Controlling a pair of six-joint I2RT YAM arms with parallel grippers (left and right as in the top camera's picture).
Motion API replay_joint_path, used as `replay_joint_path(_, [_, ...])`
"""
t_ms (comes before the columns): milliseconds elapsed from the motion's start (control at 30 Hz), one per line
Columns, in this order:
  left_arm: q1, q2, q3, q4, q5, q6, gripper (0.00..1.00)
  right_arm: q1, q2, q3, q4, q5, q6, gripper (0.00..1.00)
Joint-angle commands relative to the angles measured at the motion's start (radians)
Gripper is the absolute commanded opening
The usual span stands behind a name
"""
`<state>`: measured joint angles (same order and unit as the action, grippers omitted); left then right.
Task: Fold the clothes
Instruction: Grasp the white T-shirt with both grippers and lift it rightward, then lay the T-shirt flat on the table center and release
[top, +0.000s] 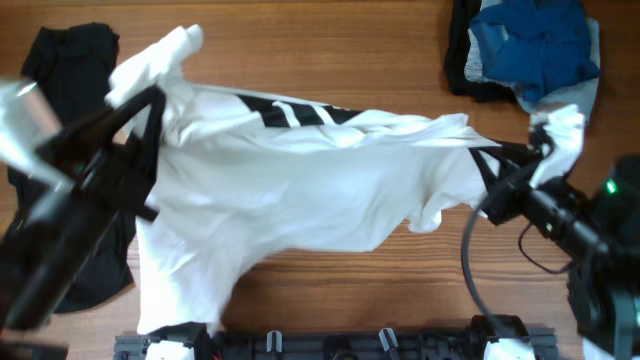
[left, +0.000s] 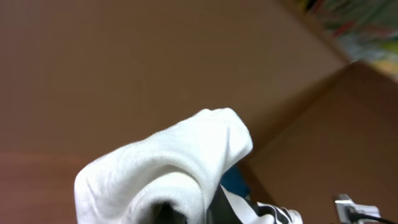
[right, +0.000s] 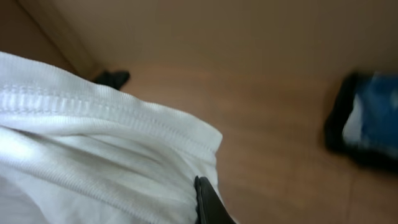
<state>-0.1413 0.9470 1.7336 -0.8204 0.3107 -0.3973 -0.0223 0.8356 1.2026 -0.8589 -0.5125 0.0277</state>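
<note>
The shirt's lower part sags near the front edge of the wooden table, so the left gripper should next move outward and down toward the bare far part of the table.
The white shirt (top: 300, 180) with a black stripe print hangs stretched between my two grippers above the wooden table. My left gripper (top: 150, 105) is shut on the shirt's left end, which bunches over the fingers in the left wrist view (left: 168, 168). My right gripper (top: 540, 150) is shut on the shirt's right end; in the right wrist view a hemmed white edge (right: 106, 149) covers the jaws and only one black fingertip (right: 208, 202) shows. The shirt's lower part sags to the table near the front edge.
A long black garment (top: 70, 70) lies at the left under my left arm. A dark-blue and light-blue pile (top: 535, 45) lies at the back right, also in the right wrist view (right: 373, 118). A black rack (top: 330, 345) runs along the front edge.
</note>
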Motion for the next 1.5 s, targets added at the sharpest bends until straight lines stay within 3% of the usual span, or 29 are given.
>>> replay_joint_path(0, [0.014,0.147,0.008,-0.012,-0.159,0.055,0.04,-0.014,0.151,-0.013,-0.051,0.094,0.0,0.04])
replay_joint_path(133, [0.014,0.452,0.008,0.035,-0.159,0.105,0.04,-0.014,0.421,-0.013,0.034,0.094,-0.001,0.04])
replay_joint_path(300, [0.015,0.892,0.008,0.382,-0.166,0.145,0.05,-0.014,0.799,-0.013,0.36,0.093,0.021,0.04])
replay_joint_path(333, [0.014,0.95,0.008,0.443,-0.169,0.164,0.24,-0.014,0.866,-0.013,0.448,0.08,0.034,0.04])
replay_joint_path(367, [0.016,1.052,0.008,0.529,-0.18,0.202,0.83,-0.014,0.978,-0.013,0.626,0.0,0.035,0.28])
replay_joint_path(400, [0.018,1.058,0.008,0.532,-0.183,0.205,1.0,-0.014,1.002,-0.013,0.666,-0.014,0.037,0.5])
replay_joint_path(467, [0.027,1.033,0.008,0.5,-0.182,0.208,1.0,-0.014,1.012,-0.011,0.718,-0.02,0.071,0.89])
replay_joint_path(500, [0.033,1.001,0.008,0.465,-0.182,0.208,1.0,-0.015,0.994,-0.001,0.716,-0.02,0.08,0.99])
replay_joint_path(700, [0.019,0.685,0.008,-0.039,-0.178,0.207,1.0,-0.018,0.713,0.045,0.381,-0.019,0.077,1.0])
replay_joint_path(733, [0.002,0.625,0.008,-0.206,-0.178,0.172,1.0,-0.018,0.642,0.045,0.269,-0.015,0.076,1.0])
replay_joint_path(800, [-0.008,0.611,0.003,-0.418,-0.182,0.118,1.0,-0.017,0.598,0.045,0.125,0.044,0.073,1.0])
replay_joint_path(900, [-0.008,0.613,-0.095,-0.548,-0.213,0.024,1.0,-0.018,0.607,0.022,0.023,0.136,0.072,1.0])
replay_joint_path(933, [-0.007,0.613,-0.176,-0.515,-0.282,-0.028,1.0,-0.017,0.612,-0.009,0.031,0.154,0.073,1.0])
replay_joint_path(1033, [0.024,0.622,-0.341,-0.262,-0.419,-0.039,1.0,-0.017,0.639,-0.037,0.077,0.154,0.065,1.0])
replay_joint_path(1133, [0.15,0.689,-0.414,-0.096,-0.427,-0.041,0.99,-0.016,0.649,-0.037,0.093,0.154,0.051,0.99])
replay_joint_path(1200, [0.243,0.756,-0.417,-0.03,-0.374,-0.011,0.91,-0.015,0.649,-0.037,0.107,0.154,0.051,0.97])
replay_joint_path(1233, [0.284,0.802,-0.417,0.015,-0.322,0.023,0.82,-0.015,0.649,-0.037,0.111,0.154,0.051,0.96])
replay_joint_path(1300, [0.328,0.893,-0.417,0.079,-0.262,0.053,0.55,-0.015,0.649,-0.037,0.11,0.154,0.051,0.94])
replay_joint_path(1333, [0.335,0.922,-0.417,0.091,-0.262,0.053,0.5,-0.015,0.649,-0.037,0.111,0.154,0.054,0.92])
replay_joint_path(1467, [0.338,1.049,-0.417,0.16,-0.239,0.053,0.49,-0.015,0.649,-0.037,0.113,0.154,0.056,0.91])
